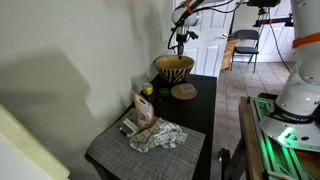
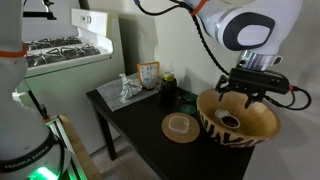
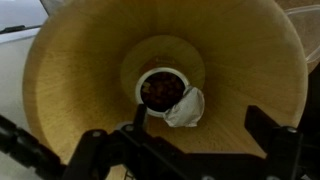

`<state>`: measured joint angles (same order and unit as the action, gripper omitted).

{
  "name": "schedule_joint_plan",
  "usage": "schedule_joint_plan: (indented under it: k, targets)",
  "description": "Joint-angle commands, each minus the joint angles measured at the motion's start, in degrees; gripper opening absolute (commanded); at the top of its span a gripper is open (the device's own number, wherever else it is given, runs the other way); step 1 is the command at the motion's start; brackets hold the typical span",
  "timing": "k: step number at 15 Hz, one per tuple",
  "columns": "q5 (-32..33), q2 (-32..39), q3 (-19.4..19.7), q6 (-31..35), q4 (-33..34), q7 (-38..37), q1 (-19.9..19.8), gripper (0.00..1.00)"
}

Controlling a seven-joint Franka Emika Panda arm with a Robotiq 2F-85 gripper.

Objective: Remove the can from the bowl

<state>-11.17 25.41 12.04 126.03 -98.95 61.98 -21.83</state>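
The can stands upright at the bottom of the bowl, so the robot's open gripper should go down into the bowl onto the can's rim by the peeled-back lid (image 2: 229, 120) (image 3: 184, 94).
The large tan bowl with dark zigzag stripes stands at one end of the black table in both exterior views (image 1: 173, 68) (image 2: 240, 122). In the wrist view the bowl's inside (image 3: 90, 70) fills the frame. The can (image 3: 162, 90) sits upright at its bottom with dark contents and a peeled-back lid. In an exterior view the can is only a dark spot (image 2: 229, 121). My gripper (image 3: 200, 125) hangs open right above the bowl, fingers spread and holding nothing. It also shows in both exterior views (image 1: 179, 48) (image 2: 243, 98).
A flat round wooden disc (image 1: 184, 91) (image 2: 181, 126) lies beside the bowl. A crumpled cloth (image 1: 158, 137) on a grey placemat, a snack bag (image 1: 145, 108) and a dark jar (image 2: 168, 82) fill the table's other end. A stove (image 2: 60, 50) stands beyond.
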Motion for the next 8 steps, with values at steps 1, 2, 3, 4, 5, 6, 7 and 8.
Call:
schedule_joint_plan:
  k: [1, 2, 3, 4, 5, 6, 7, 8]
  targets:
    - [1.5, -1.8, -2.9, 5.7, -5.8, -1.2, 1.1, 1.00]
    - [1.2, -1.9, -3.5, 6.9, -6.7, -1.6, 1.2, 1.00]
    - [0.9, -2.0, -3.9, 7.8, -7.6, -2.1, 1.3, 1.00]
    - [0.5, -1.9, -4.0, 8.4, -8.4, -2.8, 1.0, 1.00]
    - [0.2, -1.8, -4.2, 8.6, -8.9, -3.3, 0.6, 1.00]
    - [-0.4, -1.7, -4.1, 8.7, -9.5, -3.6, -0.1, 1.00]
    - [-1.0, -1.4, -4.0, 8.7, -9.8, -3.6, -0.9, 0.99]
    - [-1.4, -1.3, -3.9, 8.6, -10.1, -3.4, -1.7, 1.00]
